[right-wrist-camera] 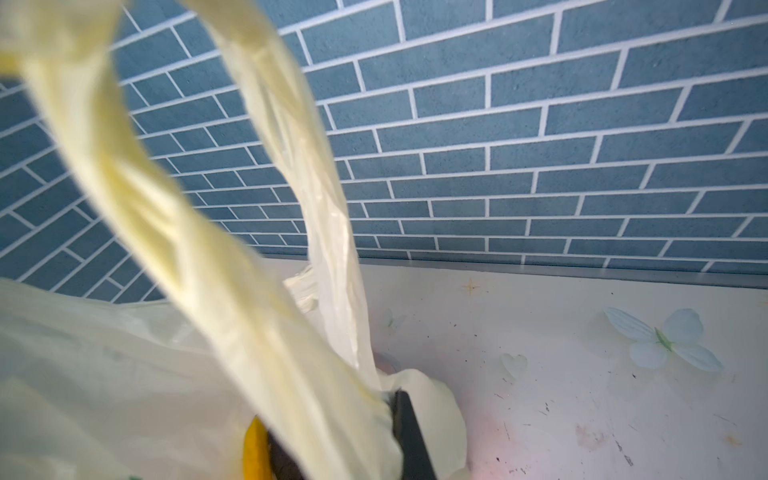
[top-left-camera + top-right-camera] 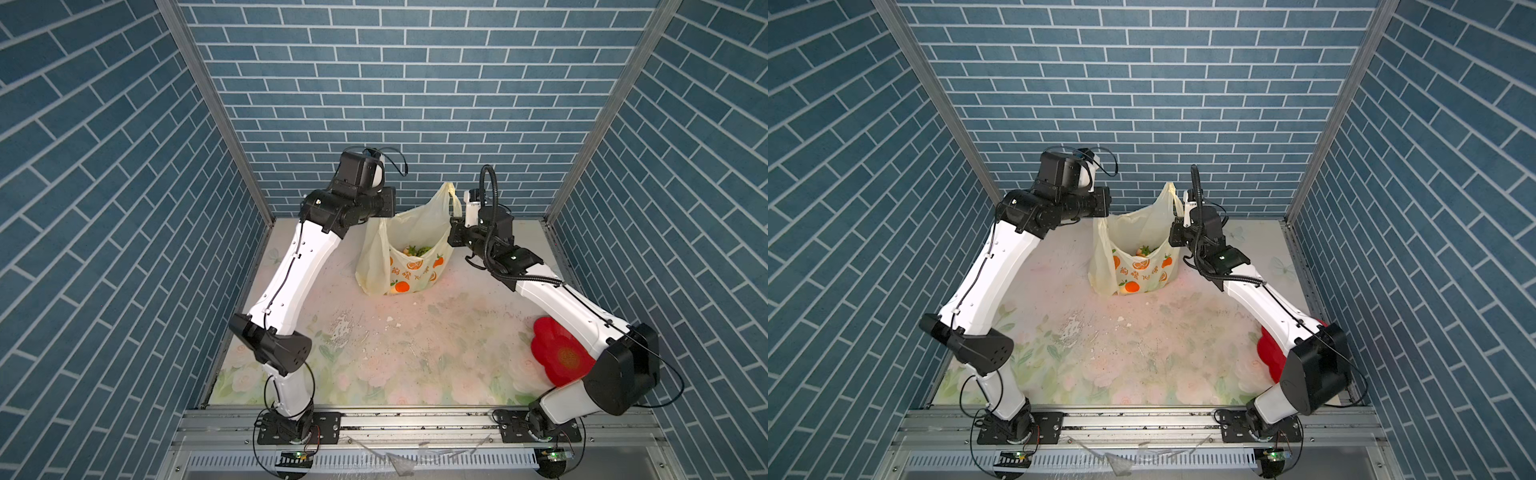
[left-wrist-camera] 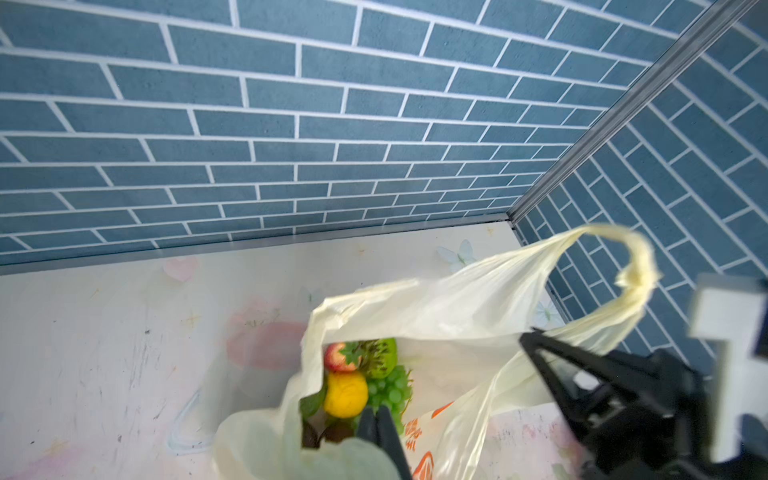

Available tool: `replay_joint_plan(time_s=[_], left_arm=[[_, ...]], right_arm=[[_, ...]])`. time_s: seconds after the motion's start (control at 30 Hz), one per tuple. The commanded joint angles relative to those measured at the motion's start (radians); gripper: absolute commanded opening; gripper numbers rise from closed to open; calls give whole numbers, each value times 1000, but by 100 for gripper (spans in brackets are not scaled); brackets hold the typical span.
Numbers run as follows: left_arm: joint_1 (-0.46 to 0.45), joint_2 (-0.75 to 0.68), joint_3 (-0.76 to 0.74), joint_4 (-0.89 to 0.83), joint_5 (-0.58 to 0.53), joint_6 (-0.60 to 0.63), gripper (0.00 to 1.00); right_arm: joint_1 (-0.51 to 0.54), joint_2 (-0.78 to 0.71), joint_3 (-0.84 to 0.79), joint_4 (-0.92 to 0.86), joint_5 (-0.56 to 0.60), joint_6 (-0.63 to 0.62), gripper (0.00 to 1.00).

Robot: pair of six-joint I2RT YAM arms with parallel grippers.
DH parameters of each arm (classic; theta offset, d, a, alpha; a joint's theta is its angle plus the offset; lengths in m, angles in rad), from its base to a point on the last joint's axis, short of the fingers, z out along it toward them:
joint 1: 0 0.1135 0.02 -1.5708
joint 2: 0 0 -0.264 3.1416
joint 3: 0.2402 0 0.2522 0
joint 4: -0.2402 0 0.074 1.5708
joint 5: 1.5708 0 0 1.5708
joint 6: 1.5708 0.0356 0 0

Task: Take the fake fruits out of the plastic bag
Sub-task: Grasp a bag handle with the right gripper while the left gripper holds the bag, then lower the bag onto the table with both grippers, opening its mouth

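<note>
The bag's tall sides hide most fruits, so my left gripper will next go down, away from my right gripper, over the tabletop [image 3: 164, 380] beside the bag, and release the bag's rim.
The plastic bag [image 2: 374, 266] [image 2: 1129, 232] stands open at the back middle of the table, pale yellow with orange prints. The fake fruits [image 2: 415, 250] [image 2: 1144, 250] lie inside it: a red strawberry [image 3: 338, 357], a green knobbly fruit [image 3: 380, 357], a yellow ball [image 3: 345, 394], green grapes [image 3: 392, 388] and dark brown pieces [image 3: 332, 432]. My left gripper [image 3: 376, 415] is shut on the bag's left rim and holds it up. My right gripper [image 2: 454, 232] [image 2: 1173, 232] [image 1: 392, 405] is shut on the base of the right handle [image 1: 291, 174], whose loop rises above it. A yellow fruit [image 1: 253, 449] shows beside that finger.
A red flower-shaped plate [image 2: 557, 353] [image 2: 1268, 349] lies at the front right, partly under my right arm. The blue brick back wall stands close behind the bag. Small white crumbs [image 2: 388, 319] dot the floral tabletop. Clear plastic scraps [image 2: 399, 457] lie on the front rail.
</note>
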Motion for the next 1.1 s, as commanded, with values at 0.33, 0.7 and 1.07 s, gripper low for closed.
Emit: replay_joint_plan(time_s=[0.33, 0.7, 1.07], left_arm=[[241, -338, -963, 470, 90, -266, 0], [151, -341, -827, 239, -32, -183, 38], [46, -385, -532, -184, -237, -86, 80]], right_arm=[[-21, -87, -408, 86, 39, 256, 0], [-33, -83, -414, 171, -61, 256, 0], [30, -76, -359, 147, -46, 157, 0]])
